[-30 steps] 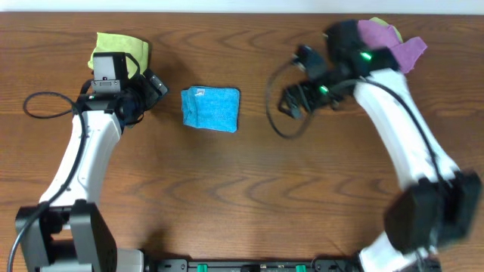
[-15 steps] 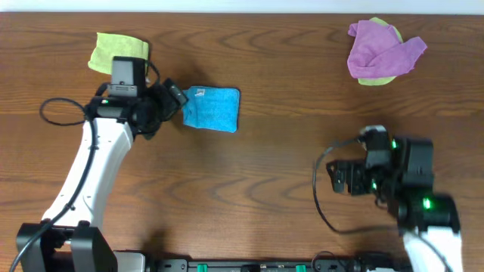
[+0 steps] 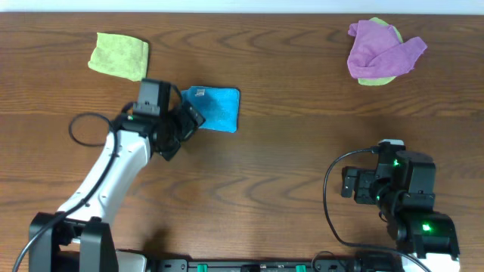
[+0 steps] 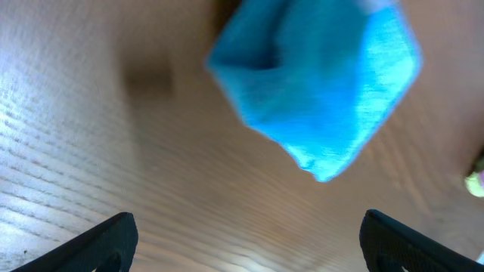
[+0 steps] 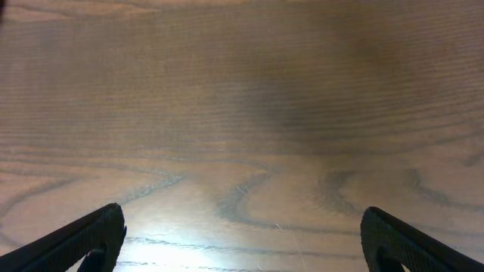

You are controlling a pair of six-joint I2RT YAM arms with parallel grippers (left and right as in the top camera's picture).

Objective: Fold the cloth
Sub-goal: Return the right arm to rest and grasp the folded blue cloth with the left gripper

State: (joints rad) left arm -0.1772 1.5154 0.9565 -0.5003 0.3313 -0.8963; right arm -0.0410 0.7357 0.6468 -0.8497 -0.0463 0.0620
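Note:
The blue cloth's nearest corner (image 4: 321, 165) is still beyond the open, empty fingers of my left gripper. My left gripper needs to move down onto that corner and close there.
A folded blue cloth (image 3: 214, 108) lies on the wooden table left of centre. It also shows blurred at the top of the left wrist view (image 4: 321, 83). My left gripper (image 3: 190, 119) is open and empty, at the cloth's near-left corner, just short of it (image 4: 246, 245). My right gripper (image 3: 349, 183) is open and empty over bare wood at the near right, far from the cloth; the right wrist view (image 5: 242, 242) shows only table between the fingers.
A folded yellow-green cloth (image 3: 119, 54) lies at the far left. A crumpled purple cloth (image 3: 382, 50) on a yellow-green one lies at the far right. Black cables loop beside each arm.
My left gripper moved right and nearer, from beside the yellow cloth to the blue cloth's corner. My right arm swung from the far right back to the near right.

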